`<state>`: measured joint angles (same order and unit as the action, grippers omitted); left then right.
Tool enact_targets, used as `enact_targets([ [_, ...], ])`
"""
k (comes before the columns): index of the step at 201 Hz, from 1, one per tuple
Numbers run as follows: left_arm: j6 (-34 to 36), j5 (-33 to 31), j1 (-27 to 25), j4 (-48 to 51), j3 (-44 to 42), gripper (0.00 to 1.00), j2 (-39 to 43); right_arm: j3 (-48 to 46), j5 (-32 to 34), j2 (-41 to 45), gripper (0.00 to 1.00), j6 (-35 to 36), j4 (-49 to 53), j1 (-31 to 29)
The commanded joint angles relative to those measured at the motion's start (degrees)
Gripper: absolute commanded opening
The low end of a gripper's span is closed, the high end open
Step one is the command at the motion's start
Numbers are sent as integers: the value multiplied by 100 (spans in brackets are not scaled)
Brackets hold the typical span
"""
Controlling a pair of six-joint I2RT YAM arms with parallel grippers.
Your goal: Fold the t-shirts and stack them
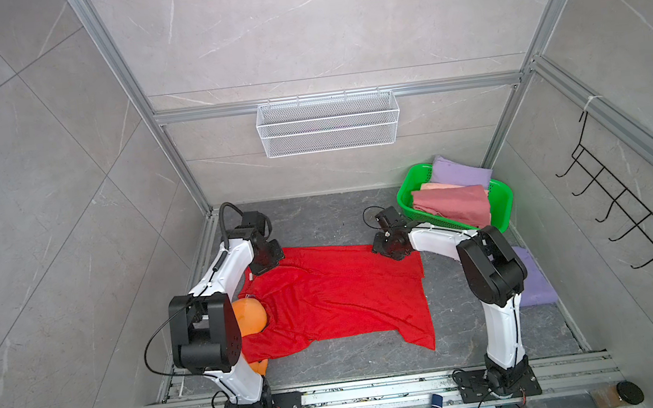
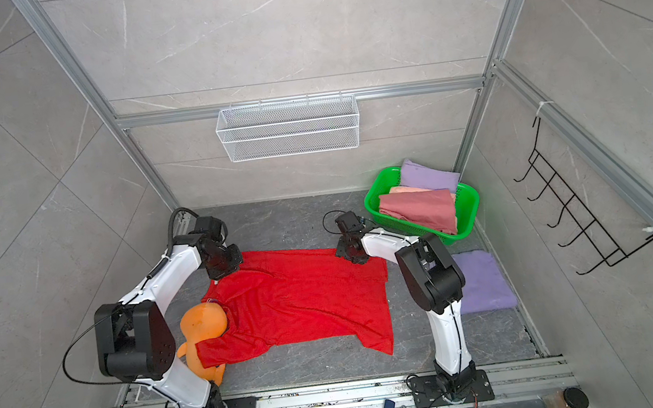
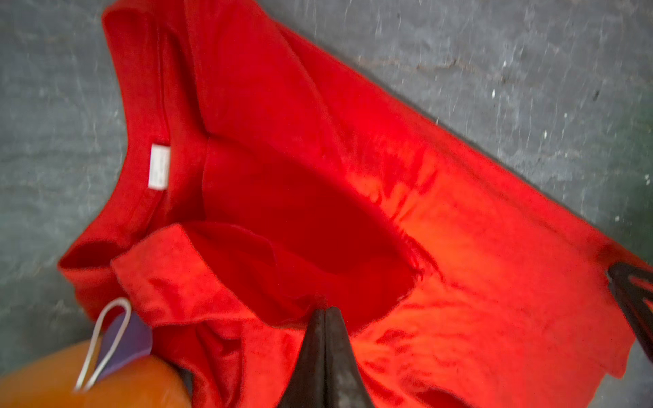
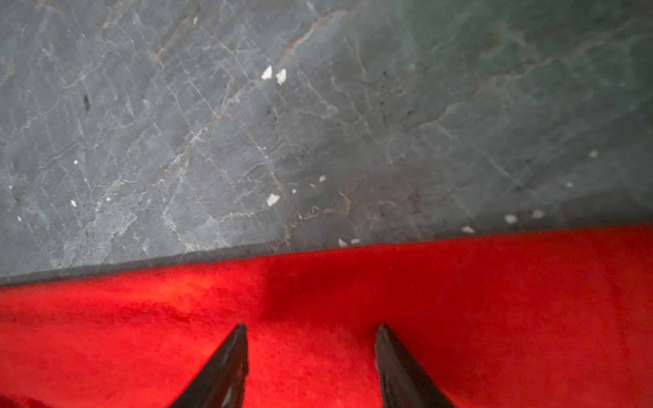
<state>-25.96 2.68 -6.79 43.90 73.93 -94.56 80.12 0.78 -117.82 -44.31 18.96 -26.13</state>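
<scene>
My left gripper should move back toward my base and let go of the shirt's raised fold there, because the shirt's left part is still rumpled.
A bright red t-shirt point(image 1: 339, 295) point(image 2: 306, 299) lies spread on the dark grey table. My left gripper point(image 1: 266, 262) point(image 2: 225, 267) sits at its far left corner near the collar. In the left wrist view its jaws point(image 3: 325, 311) are shut on a raised fold of the red cloth point(image 3: 459, 247). My right gripper point(image 1: 390, 248) point(image 2: 351, 252) stands open at the shirt's far right edge. Its tips point(image 4: 312, 326) rest on the red cloth point(image 4: 318, 282). A folded lavender t-shirt point(image 1: 534, 277) lies on the table by the right arm.
A green basket point(image 1: 408, 200) at the back right holds dusty rose point(image 1: 454, 205), peach point(image 1: 438, 186) and lavender point(image 1: 459, 173) cloth. An orange plush toy point(image 1: 249, 316) point(image 3: 88, 381) lies against the shirt's left side. A white wire basket point(image 1: 328, 123) hangs on the back wall.
</scene>
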Motion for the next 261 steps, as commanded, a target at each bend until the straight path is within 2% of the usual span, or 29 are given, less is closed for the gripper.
enact_targets([
  [1,-137,-122,-24,8,-108,2,168,151,-182,-282,59,175,142,55],
  [38,-196,-35,-123,-175,-11,1,89,250,-227,-360,58,226,198,82],
  [77,-105,145,-416,449,-199,0,519,187,-235,-383,58,49,125,91],
  [114,-463,812,-678,1019,-690,0,1162,-116,-218,-222,58,-192,-137,86],
  [127,-552,997,-778,1147,-885,9,1322,-303,-218,-134,58,-258,-255,90],
  [144,-530,1236,-824,1326,-953,29,1452,-532,-235,-16,58,-319,-344,93],
  [166,-418,909,-809,1495,-575,45,1509,-766,-279,172,58,-357,-518,94],
  [184,-306,680,-798,1519,-71,50,1251,-852,-275,310,58,-350,-598,80],
  [211,-335,732,-699,1302,598,54,525,-970,-52,584,59,-345,-731,24],
  [243,-551,1006,-369,1166,1212,59,-480,-1149,319,919,60,-427,-771,-45],
  [261,-648,952,-120,1262,1496,60,-962,-1354,468,1086,60,-569,-772,-78],
])
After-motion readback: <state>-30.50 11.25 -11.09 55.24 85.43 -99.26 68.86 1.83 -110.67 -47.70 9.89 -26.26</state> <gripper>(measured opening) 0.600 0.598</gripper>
